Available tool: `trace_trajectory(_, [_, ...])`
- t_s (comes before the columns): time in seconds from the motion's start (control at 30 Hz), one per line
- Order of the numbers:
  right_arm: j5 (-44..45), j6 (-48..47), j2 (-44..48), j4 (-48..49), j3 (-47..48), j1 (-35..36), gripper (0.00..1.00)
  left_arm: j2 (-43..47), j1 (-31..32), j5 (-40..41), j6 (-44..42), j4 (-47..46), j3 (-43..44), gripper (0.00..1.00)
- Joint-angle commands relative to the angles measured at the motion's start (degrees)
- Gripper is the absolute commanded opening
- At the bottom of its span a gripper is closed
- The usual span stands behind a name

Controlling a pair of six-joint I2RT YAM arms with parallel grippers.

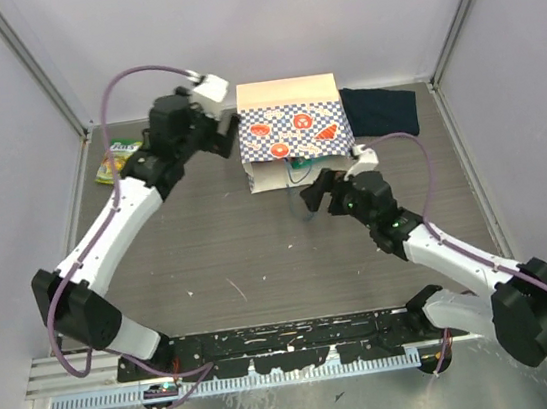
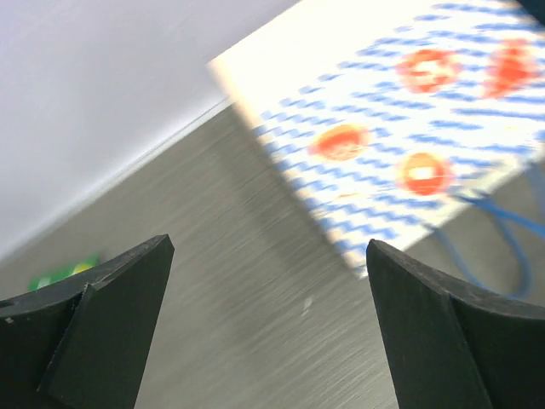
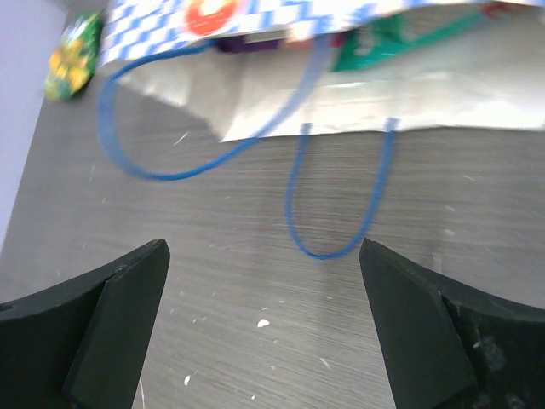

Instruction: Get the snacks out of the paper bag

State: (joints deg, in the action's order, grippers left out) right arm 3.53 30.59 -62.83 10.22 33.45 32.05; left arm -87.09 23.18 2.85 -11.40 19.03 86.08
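Next, my right gripper moves outward into the bag's opening (image 1: pixel 300 165) (image 3: pixel 375 44) and closes on a pouch, since the opening lies outward of it with pouches showing inside.
The paper bag (image 1: pixel 291 130) lies on its side at the back of the table, mouth toward me, its blue string handles (image 3: pixel 336 204) trailing on the table. A teal-white pouch (image 3: pixel 375 44) and a purple pouch (image 3: pixel 251 41) show inside the mouth. A green-yellow pouch (image 1: pixel 116 161) lies on the table at the far left; it also shows in the right wrist view (image 3: pixel 72 58). My left gripper (image 1: pixel 227 135) is open and empty at the bag's left edge (image 2: pixel 341 145). My right gripper (image 1: pixel 317 192) is open and empty in front of the bag's mouth.
A dark navy folded cloth (image 1: pixel 379 110) lies right of the bag at the back. White walls close in the table at the back and both sides.
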Motion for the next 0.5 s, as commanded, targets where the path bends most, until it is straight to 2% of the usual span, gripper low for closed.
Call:
trace_trajectory(0.0, [3.57, 16.36, 4.32, -2.29, -3.20, -7.51, 1.00, -5.07, 7.20, -7.65, -11.95, -5.15, -1.71, 0.98])
trace_trajectory(0.17, [6.58, 23.82, 12.26, -8.01, -8.07, -13.54, 1.00, -14.88, 13.01, -12.54, -18.66, -2.06, 4.51, 0.98])
trace_trajectory(0.23, [6.77, 25.59, 14.47, -8.76, -9.50, -14.58, 1.00, -18.20, 15.92, -11.89, -21.30, -0.73, 6.79, 0.98])
trace_trajectory(0.47, [5.10, 25.66, 10.96, -10.12, -8.54, -15.20, 1.00, -25.80, 22.25, -8.41, -24.33, -0.98, 11.99, 0.98])
